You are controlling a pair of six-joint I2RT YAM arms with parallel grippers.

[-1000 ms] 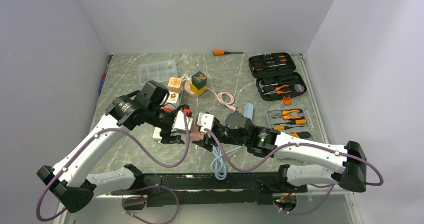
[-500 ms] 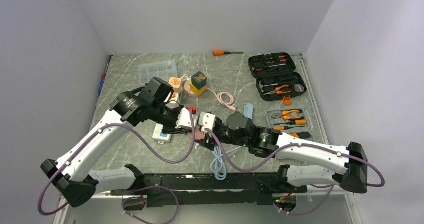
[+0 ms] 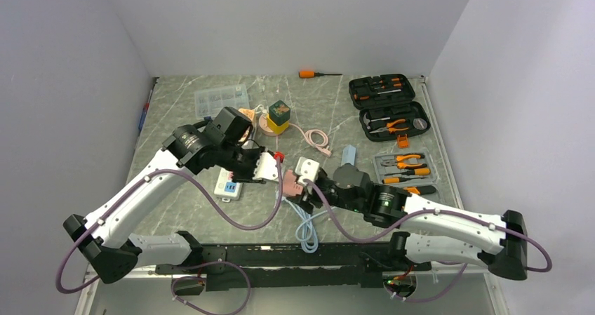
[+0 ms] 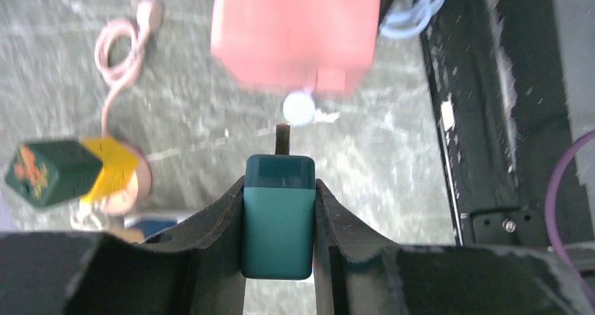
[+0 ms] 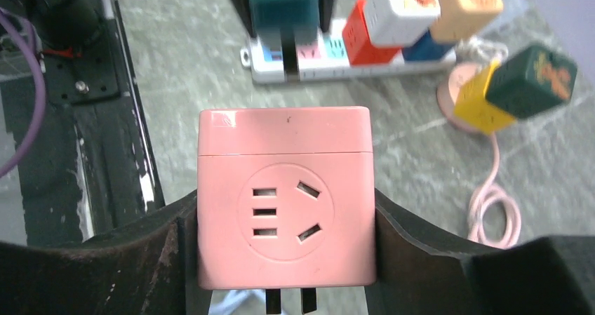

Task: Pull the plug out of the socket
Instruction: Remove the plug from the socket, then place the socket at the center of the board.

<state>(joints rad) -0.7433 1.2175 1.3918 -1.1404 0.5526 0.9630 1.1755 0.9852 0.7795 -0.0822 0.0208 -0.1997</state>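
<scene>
I will lower my right gripper to the right in the top view and let go of the socket on the table next to the pale blue cable, now that the plug is out.
My left gripper is shut on a teal plug, whose dark prong points at the pink cube socket and stops just short of it. My right gripper is shut on that pink socket, its slotted face towards the camera and two prongs below. The teal plug is held in my left gripper beyond it. In the top view the left gripper and right gripper meet at the table's centre, above the surface.
A white power strip with coloured cube plugs lies under the left arm. A green and yellow cube, pink cable, pale blue cable, open tool case, tool tray and screwdriver lie around.
Both arms have shifted to the right and stayed close together. My left gripper has closed on the teal plug, and more of the power strip now shows.
</scene>
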